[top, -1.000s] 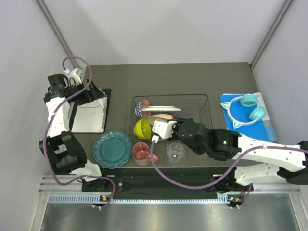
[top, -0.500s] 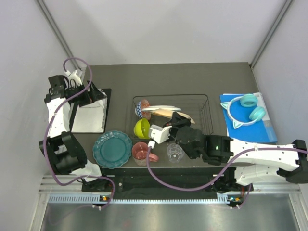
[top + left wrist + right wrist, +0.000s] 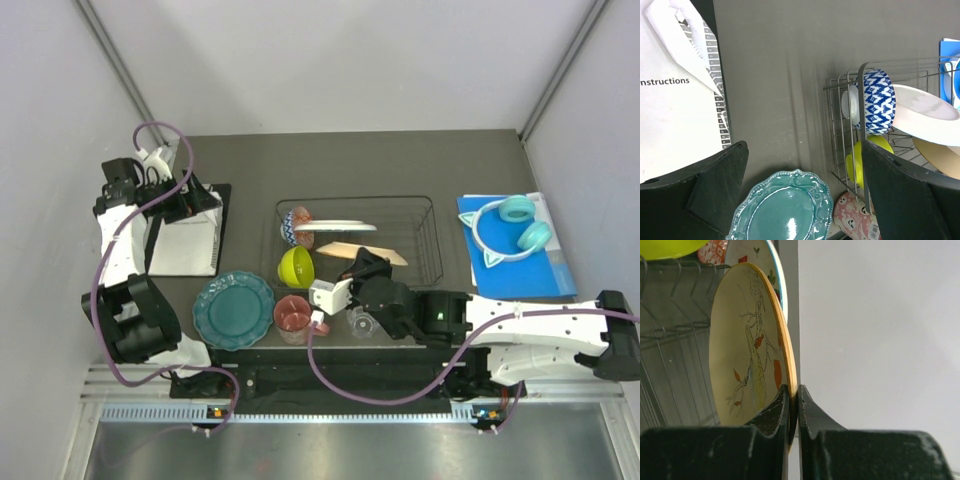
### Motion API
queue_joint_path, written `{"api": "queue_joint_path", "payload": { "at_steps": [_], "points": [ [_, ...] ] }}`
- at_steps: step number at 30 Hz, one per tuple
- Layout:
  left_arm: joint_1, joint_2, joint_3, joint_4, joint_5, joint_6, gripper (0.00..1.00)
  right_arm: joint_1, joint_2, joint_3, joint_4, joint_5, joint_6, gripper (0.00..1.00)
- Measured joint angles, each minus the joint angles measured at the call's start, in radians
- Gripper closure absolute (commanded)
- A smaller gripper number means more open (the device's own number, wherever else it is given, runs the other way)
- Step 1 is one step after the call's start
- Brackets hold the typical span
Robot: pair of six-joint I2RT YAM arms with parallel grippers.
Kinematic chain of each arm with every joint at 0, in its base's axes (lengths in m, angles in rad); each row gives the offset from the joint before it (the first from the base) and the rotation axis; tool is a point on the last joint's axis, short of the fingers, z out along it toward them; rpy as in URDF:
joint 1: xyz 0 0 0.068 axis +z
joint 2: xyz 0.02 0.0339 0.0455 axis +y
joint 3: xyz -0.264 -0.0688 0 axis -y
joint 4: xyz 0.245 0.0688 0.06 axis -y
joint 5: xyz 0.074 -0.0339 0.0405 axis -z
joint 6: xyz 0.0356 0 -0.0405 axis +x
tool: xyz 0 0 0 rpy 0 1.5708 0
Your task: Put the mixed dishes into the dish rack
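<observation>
The robot's right gripper will next move down and to the left in the top view and let go of the peach plate, because the rack gap (image 3: 324, 238) beside the white plate is that way.
My right gripper (image 3: 366, 266) is shut on the rim of the peach floral plate (image 3: 372, 253), holding it on edge just above the dish rack (image 3: 430, 215). In the right wrist view the fingertips (image 3: 793, 404) pinch the plate (image 3: 747, 355). The white plate with red spots (image 3: 335, 226), blue-patterned bowl (image 3: 297, 225) and lime-green bowl (image 3: 296, 266) sit in the rack's left part. The teal scalloped plate (image 3: 233, 310), pink mug (image 3: 293, 315) and clear glass (image 3: 362, 322) stand on the table in front. My left gripper (image 3: 185, 200) is open and empty over the clipboard.
The clipboard with white paper (image 3: 185, 240) lies at the left. Turquoise headphones (image 3: 515, 232) rest on a blue sheet at the right. My right arm lies across the near edge, partly over the glass. The left wrist view shows the teal plate (image 3: 782, 210) and rack wires (image 3: 840, 125).
My right arm has moved down a little, keeping hold of the peach plate, which now runs left to right across the rack's middle. The left arm has not moved.
</observation>
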Motion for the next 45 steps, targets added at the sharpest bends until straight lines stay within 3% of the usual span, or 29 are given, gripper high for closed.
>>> {"api": "queue_joint_path", "payload": {
  "at_steps": [10,19,45],
  "points": [
    [0.0,0.0,0.0,0.0,0.004,0.014,0.01,0.006,0.005,-0.079,0.068,0.011,-0.098,1.0],
    [0.0,0.0,-0.018,-0.001,0.004,0.018,0.01,0.074,0.004,-0.077,0.116,0.047,-0.151,1.0],
    [0.0,-0.014,-0.093,0.004,0.005,0.032,0.01,0.065,0.002,-0.074,0.168,0.003,-0.222,1.0]
  ]
}}
